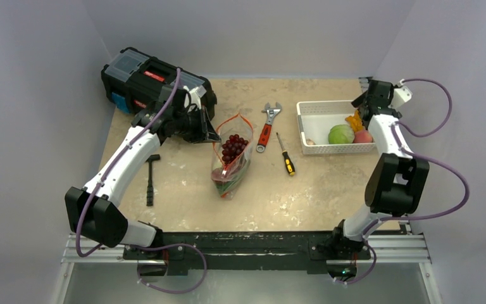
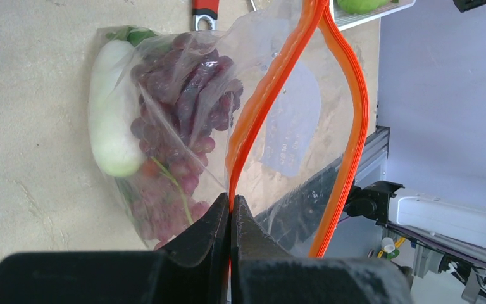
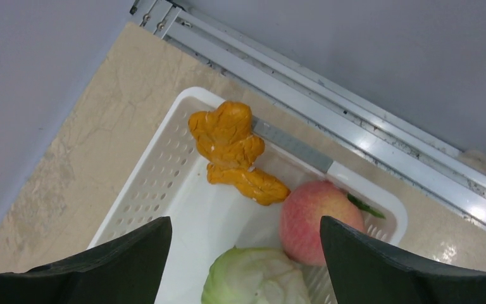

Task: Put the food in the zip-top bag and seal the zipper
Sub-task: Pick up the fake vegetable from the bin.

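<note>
My right gripper should move down into the basket's far corner, onto the narrow middle part of the orange piece point(image 1: 355, 121) point(image 3: 233, 166).
The clear zip-top bag point(image 1: 231, 161) lies mid-table with its mouth open. In it are the purple grape bunch point(image 2: 186, 107), the white-green radish point(image 2: 111, 126) and some greens. My left gripper point(image 2: 230, 202) is shut on the near side of the orange zipper strip point(image 2: 259, 107) and holds it up; in the top view it point(image 1: 210, 134) is at the bag's left edge. My right gripper point(image 3: 245, 231) is open and empty above the white basket point(image 1: 313, 120). The basket holds the green cabbage point(image 3: 256, 278), the pink-red fruit point(image 3: 316, 218) and the orange piece point(image 3: 234, 149).
A red-handled wrench point(image 1: 267, 125) and a yellow-black screwdriver point(image 1: 286, 155) lie between bag and basket. A black toolbox point(image 1: 145, 79) stands at the back left. A black hammer point(image 1: 151, 177) lies left of the bag.
</note>
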Controlling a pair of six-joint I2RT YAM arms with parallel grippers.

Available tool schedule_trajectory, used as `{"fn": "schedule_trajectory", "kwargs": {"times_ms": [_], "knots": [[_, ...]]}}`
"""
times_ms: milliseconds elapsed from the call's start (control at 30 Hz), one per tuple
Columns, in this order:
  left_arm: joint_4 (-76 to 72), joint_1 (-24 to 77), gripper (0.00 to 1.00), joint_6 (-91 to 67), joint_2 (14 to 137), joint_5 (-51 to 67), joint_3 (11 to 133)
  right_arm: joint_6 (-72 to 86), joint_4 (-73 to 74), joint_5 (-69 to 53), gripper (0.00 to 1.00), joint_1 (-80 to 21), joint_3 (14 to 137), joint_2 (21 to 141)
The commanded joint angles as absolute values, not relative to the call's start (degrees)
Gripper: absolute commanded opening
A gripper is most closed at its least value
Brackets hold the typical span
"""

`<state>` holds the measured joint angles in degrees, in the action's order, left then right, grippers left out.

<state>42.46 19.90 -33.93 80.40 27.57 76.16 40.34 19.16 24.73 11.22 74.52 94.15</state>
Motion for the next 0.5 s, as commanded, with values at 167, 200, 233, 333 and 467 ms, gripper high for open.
{"fn": "schedule_trajectory", "kwargs": {"times_ms": [167,200,233,333,467], "knots": [[39.35,19.69,0.00,-35.60,80.41,30.54,77.44,30.69,7.07,13.05,0.82,14.70,77.50,104.73],[39.36,19.67,0.00,-35.52,80.42,30.38,77.39,30.05,5.98,12.39,0.82,14.81,77.75,105.45],[39.33,19.68,0.00,-35.51,80.51,30.21,77.43,29.39,5.10,12.29,0.82,14.90,77.80,105.88],[39.32,19.66,0.00,-35.57,80.79,30.50,77.45,27.56,4.56,11.93,0.84,15.53,78.83,107.46],[39.23,19.69,0.00,-35.77,80.90,31.11,77.48,26.46,2.72,7.58,0.84,16.64,78.88,109.98]]}}
